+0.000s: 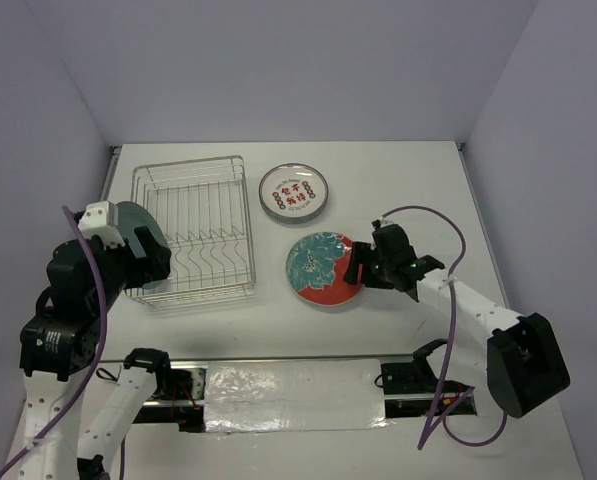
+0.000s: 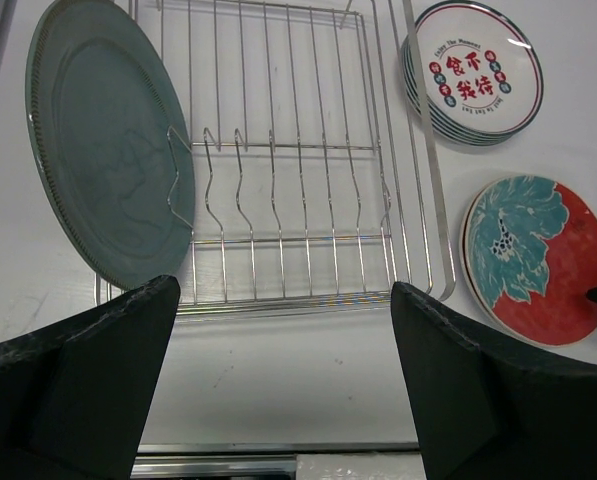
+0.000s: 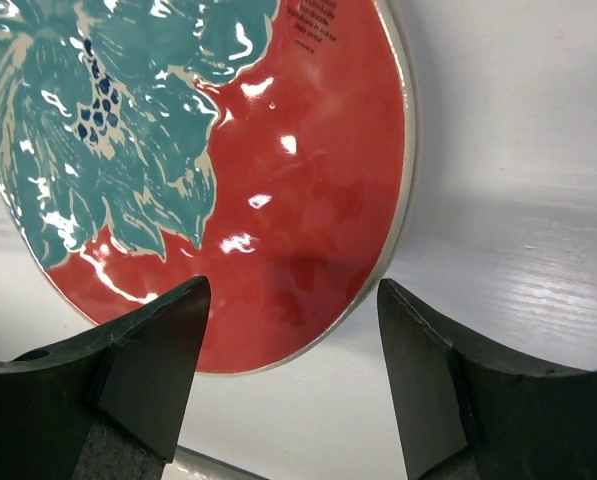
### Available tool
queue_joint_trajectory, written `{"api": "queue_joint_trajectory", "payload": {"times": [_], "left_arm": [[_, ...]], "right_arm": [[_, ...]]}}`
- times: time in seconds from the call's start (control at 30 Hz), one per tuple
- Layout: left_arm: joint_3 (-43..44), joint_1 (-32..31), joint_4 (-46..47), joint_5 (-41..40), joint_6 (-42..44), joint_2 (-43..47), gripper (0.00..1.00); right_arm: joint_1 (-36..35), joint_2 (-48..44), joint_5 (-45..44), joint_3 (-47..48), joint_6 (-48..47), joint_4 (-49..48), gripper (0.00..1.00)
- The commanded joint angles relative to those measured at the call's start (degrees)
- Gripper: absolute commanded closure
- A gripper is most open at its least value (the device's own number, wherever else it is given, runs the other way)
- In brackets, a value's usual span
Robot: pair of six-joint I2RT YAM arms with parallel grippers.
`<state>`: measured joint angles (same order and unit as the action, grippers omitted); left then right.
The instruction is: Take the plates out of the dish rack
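Note:
I will move my left gripper to the left in the top view next, turning and lowering it onto the plate, because the teal plate's rim is outside my fingers.
The silver wire dish rack holds one plain dark teal plate, standing upright at its left end. A stack of white plates with red and green characters lies on the table right of the rack. A red-and-teal floral plate lies flat in front of that stack. My left gripper is open and empty at the rack's near left corner, by the teal plate. My right gripper is open and empty over the floral plate's right rim.
The rack's divider prongs stand bare to the right of the teal plate. In the left wrist view the white stack and the floral plate lie right of the rack. The table's front edge is near my arm bases, some way from both grippers.

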<state>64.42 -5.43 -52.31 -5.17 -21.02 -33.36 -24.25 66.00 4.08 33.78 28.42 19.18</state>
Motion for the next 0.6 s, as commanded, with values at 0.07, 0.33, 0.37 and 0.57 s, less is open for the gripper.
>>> {"api": "queue_joint_trajectory", "payload": {"times": [0.07, 0.33, 0.37, 0.57], "left_arm": [[-0.7, 0.0, 1.6, -6.2, 0.4, -0.6, 0.01], [-0.3, 0.0, 2.1, -27.2, -3.9, -7.7, 0.00], [0.0, 0.1, 2.1, -28.5, -4.4, -9.2, 0.01], [-2.1, 3.4, 9.7, -29.6, -3.0, -18.0, 0.02]], "right_arm": [[-0.4, -6.2, -6.3, 3.3, 1.1, 3.0, 0.25], [-0.8, -19.0, -9.2, 5.7, 1.8, 9.5, 0.25], [-0.9, -20.8, -8.7, 6.6, 1.7, 9.8, 0.25], [-1.3, -24.7, -5.2, 6.1, 0.8, 10.2, 0.25]]}}
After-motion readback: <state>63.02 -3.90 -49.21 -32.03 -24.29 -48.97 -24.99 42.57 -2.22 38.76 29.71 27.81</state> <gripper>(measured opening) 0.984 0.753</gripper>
